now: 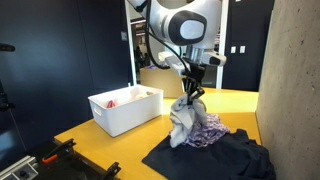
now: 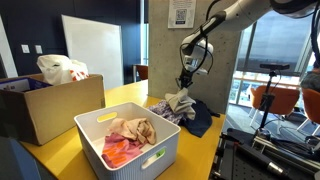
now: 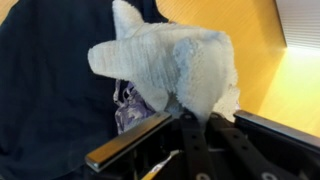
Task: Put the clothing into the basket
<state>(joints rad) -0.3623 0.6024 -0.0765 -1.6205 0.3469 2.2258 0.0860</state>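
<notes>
The folds of the cream garment [image 3: 180,62] already hang over the purple-and-white patterned piece [image 3: 131,107] below. My gripper will next go down toward that cloth and let go of the garment there.
My gripper [image 1: 192,96] is shut on the small cream garment [image 3: 180,62] and holds its top pinched between the fingers. The cream cloth [image 1: 182,120] hangs lifted below the gripper [image 2: 183,90] over the yellow table. Under it lie the purple-and-white patterned piece [image 1: 209,131] and the large dark navy garment [image 1: 210,155]. In the wrist view the navy cloth [image 3: 50,90] fills the left and the patterned piece [image 3: 128,105] peeks out beneath the cream one. The white basket [image 1: 128,122] stands apart from them on the table, with pink and tan clothes [image 2: 128,138] inside it.
A brown cardboard box [image 2: 45,112] with a white bag on top stands beside the basket [image 2: 155,160]. The yellow table's edge [image 1: 75,140] runs near black equipment on the floor. A concrete wall [image 1: 290,60] rises behind the garments.
</notes>
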